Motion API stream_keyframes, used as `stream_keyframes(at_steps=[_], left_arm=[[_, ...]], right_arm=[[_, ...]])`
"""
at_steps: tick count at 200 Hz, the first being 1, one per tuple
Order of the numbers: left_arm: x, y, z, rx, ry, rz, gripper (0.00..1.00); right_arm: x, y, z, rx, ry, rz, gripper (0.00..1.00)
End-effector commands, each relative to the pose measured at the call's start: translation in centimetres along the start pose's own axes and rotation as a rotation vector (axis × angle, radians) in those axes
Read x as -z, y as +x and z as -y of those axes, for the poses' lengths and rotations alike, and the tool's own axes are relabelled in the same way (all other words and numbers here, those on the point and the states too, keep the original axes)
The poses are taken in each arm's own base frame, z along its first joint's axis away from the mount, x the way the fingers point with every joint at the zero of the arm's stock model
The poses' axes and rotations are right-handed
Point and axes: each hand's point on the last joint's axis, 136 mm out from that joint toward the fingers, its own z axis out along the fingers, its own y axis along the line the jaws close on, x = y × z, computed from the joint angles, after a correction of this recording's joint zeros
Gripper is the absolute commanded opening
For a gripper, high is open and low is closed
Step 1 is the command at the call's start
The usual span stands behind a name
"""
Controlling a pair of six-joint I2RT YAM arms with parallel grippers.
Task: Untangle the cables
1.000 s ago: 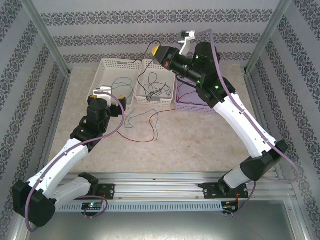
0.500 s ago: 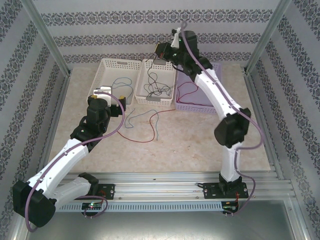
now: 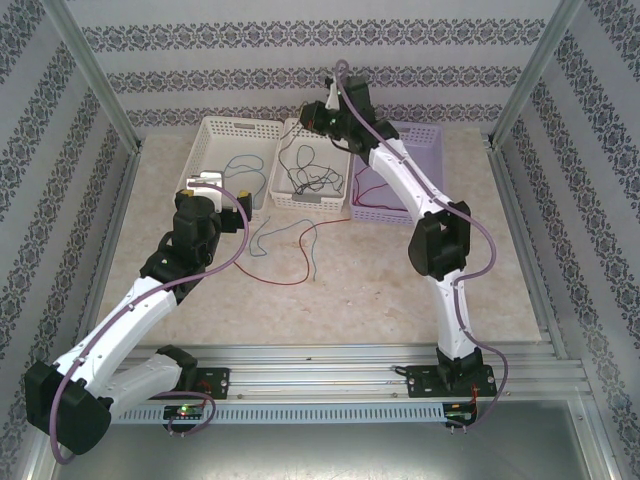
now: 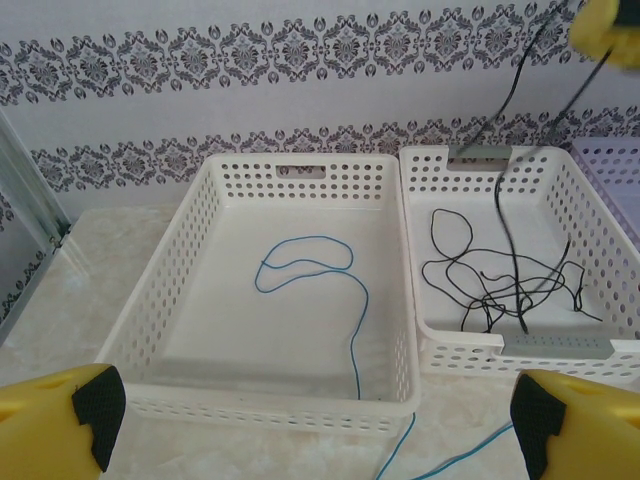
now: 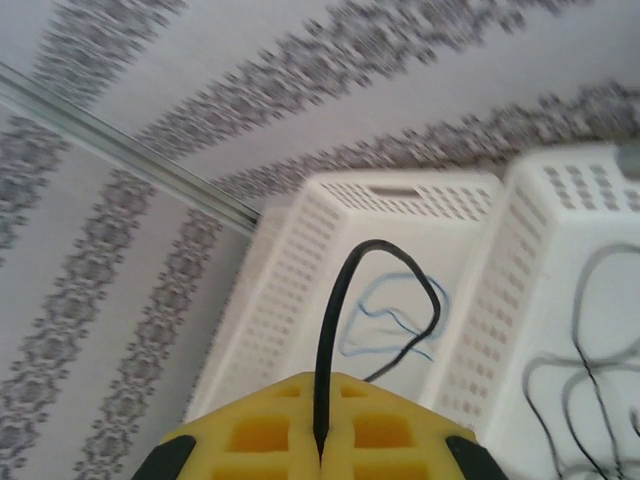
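My right gripper holds the black cable and should lower it toward the middle white basket below, then release it from above so that it drops onto the rest of the cable.
My right gripper hangs over the back of the middle white basket, shut on a black cable that loops up from its yellow pads. The rest of the black cable lies tangled in that basket, with one strand rising to the right gripper. A blue cable curls in the left white basket and runs towards its front wall. A red cable and a teal cable lie crossed on the table. My left gripper stands open before the left basket.
A lilac basket at the back right holds a red cable. Patterned walls and metal frame posts close in the table. The right arm's elbow stands over the table's right half.
The right arm has swung left and come down, carrying its gripper and the black cable from high above the middle basket to that basket's back. The left arm has not moved.
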Motion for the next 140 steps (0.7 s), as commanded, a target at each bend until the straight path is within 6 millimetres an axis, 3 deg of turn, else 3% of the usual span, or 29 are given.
stream_keyframes(at_steps=[1, 51, 89, 140], left_arm=[[0.4, -1.1, 0.3, 0.011, 0.017, 0.018, 1.0], [0.4, -1.0, 0.3, 0.009, 0.016, 0.014, 1.0], [0.2, -0.9, 0.5, 0.007, 0.02, 0.006, 1.0], [0.1, -0.8, 0.5, 0.007, 0.02, 0.004, 1.0]], right_arm=[[-1.6, 1.6, 4.2, -0.033, 0.084, -0.006, 0.0], [-2.0, 4.1, 8.5, -0.023, 0.246, -0.063, 0.01], [-1.4, 4.6, 9.0, -0.029, 0.275, -0.104, 0.13], [0.6, 3.3, 7.8, -0.027, 0.287, -0.08, 0.29]])
